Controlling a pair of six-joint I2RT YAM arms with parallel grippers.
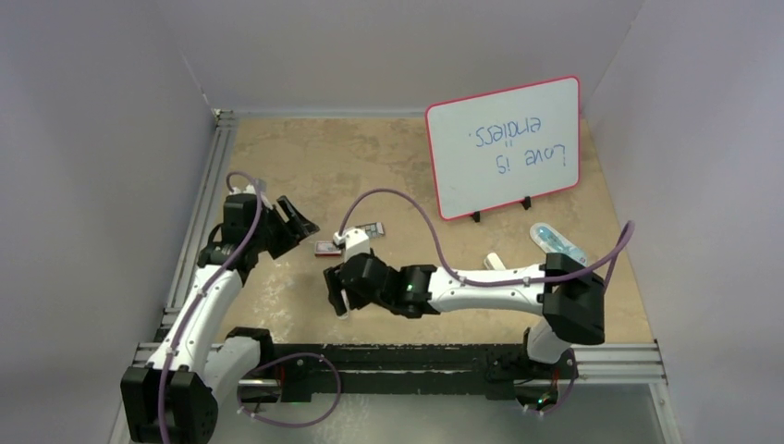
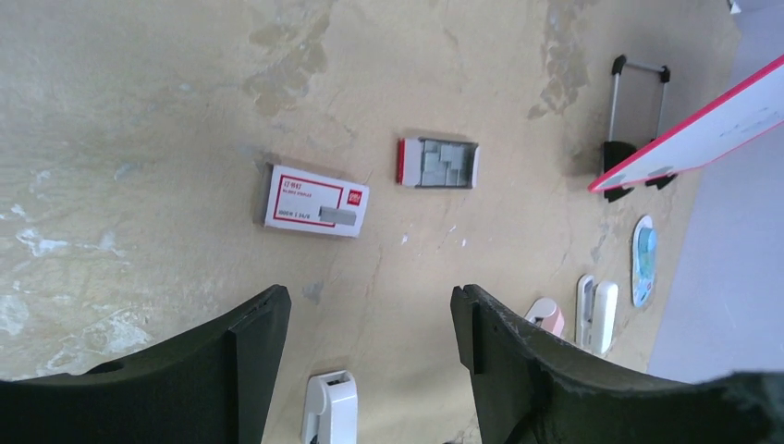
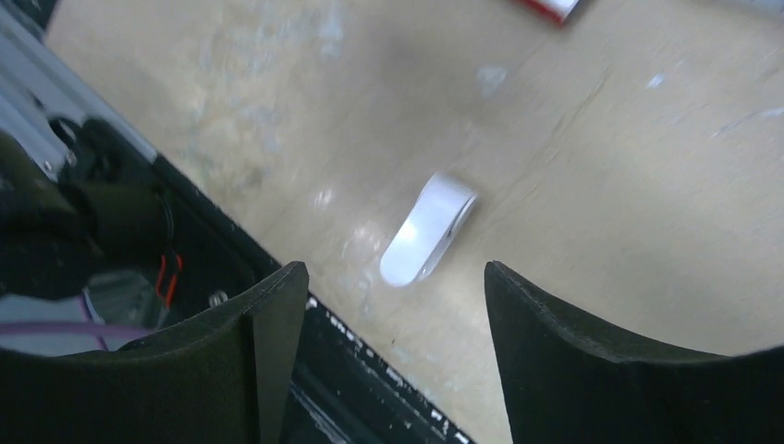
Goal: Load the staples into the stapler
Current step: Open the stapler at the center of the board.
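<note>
The small white stapler has its rounded near end [image 1: 343, 315] [image 3: 400, 269] below the open fingers, so the right gripper will go down onto that end and turn in line with the stapler.
The staples [image 2: 439, 164] lie as grey strips in a small tray with a red end, apart from their red-edged white box [image 2: 314, 201]. In the top view the tray [image 1: 372, 228] and box [image 1: 325, 248] sit left of mid-table. A small white stapler [image 3: 427, 229] lies on the table just ahead of my right gripper [image 3: 393, 273], which is open and empty; it also shows at the bottom of the left wrist view [image 2: 328, 407]. My left gripper [image 2: 370, 296] hangs open above bare table, short of the box. In the top view the left gripper [image 1: 300, 225] is left of the box and the right gripper [image 1: 335, 294] is below it.
A pink mini stapler [image 2: 545, 316] and another white stapler [image 2: 596, 314] lie to the right, with a blue-and-white object [image 2: 644, 259] beyond them. A red-framed whiteboard [image 1: 504, 148] stands at the back right. The black rail [image 3: 351, 370] of the table's near edge runs under my right gripper.
</note>
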